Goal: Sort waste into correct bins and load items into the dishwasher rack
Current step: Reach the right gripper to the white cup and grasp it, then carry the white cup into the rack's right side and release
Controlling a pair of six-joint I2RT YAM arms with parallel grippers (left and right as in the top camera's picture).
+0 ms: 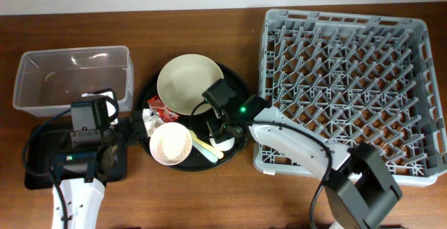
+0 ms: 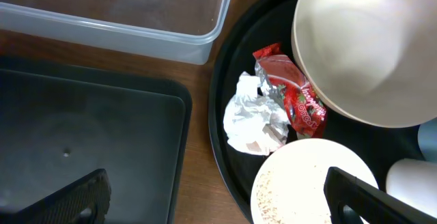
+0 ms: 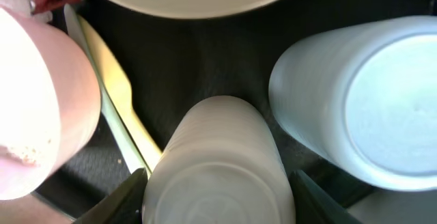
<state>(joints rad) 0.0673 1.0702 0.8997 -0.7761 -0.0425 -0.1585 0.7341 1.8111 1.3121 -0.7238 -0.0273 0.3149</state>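
Observation:
I will raise the white cup in my right gripper next, and then I should lower it into the empty grey rack at the rack's side farthest from the tray (image 1: 406, 98).
The round black tray (image 1: 234, 82) holds the wide cream bowl (image 1: 190, 84), red wrapper (image 1: 157, 105), white napkin (image 1: 150, 123), pink bowl (image 1: 170, 145) with rice grains, and the yellow and mint utensils (image 1: 207, 149). My left gripper (image 2: 218, 203) is open and empty, just short of the napkin (image 2: 252, 118) and wrapper (image 2: 293, 94), with one finger over the pink bowl (image 2: 307, 183). My right gripper (image 3: 220, 197) grips the upturned white cup (image 3: 218, 162), a finger on each side. The light blue cup (image 3: 369, 108) stands beside it. The grey rack (image 1: 349, 89) is at the right.
The clear tub (image 1: 73, 79) stands at the far left, and the shallow black tray (image 1: 42, 163) lies in front of it, partly under my left arm. The utensils (image 3: 116, 108) lie between the pink bowl (image 3: 41, 101) and the white cup.

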